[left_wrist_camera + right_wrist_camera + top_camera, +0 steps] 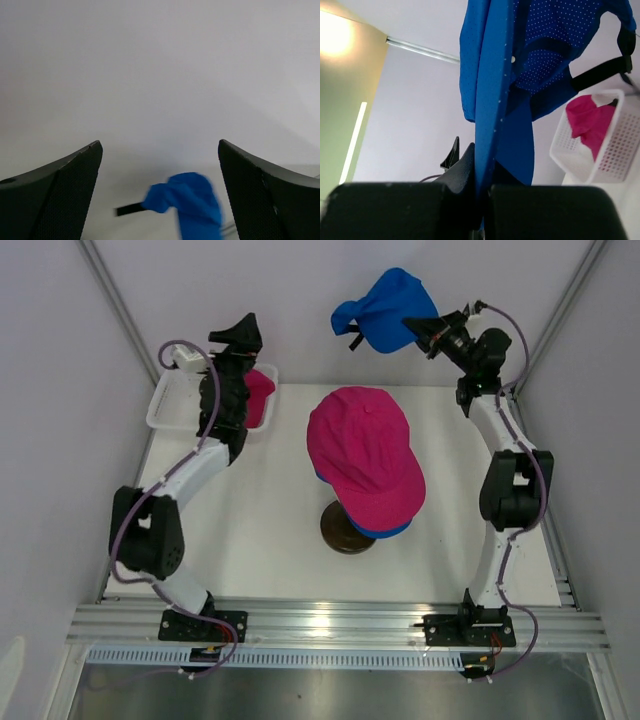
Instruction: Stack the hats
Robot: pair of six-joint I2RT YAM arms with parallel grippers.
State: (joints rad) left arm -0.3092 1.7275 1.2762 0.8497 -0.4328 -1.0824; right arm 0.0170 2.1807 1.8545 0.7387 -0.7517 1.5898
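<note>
The magenta hat is on top of the stacked hats, back from my right gripper. My right gripper will pull the blue hat (380,310) back over the top of the magenta hat next and release the blue hat's edge.
My right gripper (415,328) is shut on the brim of a royal blue hat (380,310) and holds it high at the back, right of centre. In the right wrist view the blue hat (520,60) hangs in front of the camera, its brim pinched between the fingers (465,170). It also shows in the left wrist view (192,205). A magenta hat (365,455) sits over a blue one (385,531) on the mannequin head's dark base (345,530). Another magenta hat (258,395) lies in the white basket (170,405). My left gripper (240,335) is open and empty, raised above the basket.
The white mesh basket (600,145) stands at the table's back left. Grey walls close in on the left, right and back. An aluminium rail (330,625) runs along the near edge with both arm bases.
</note>
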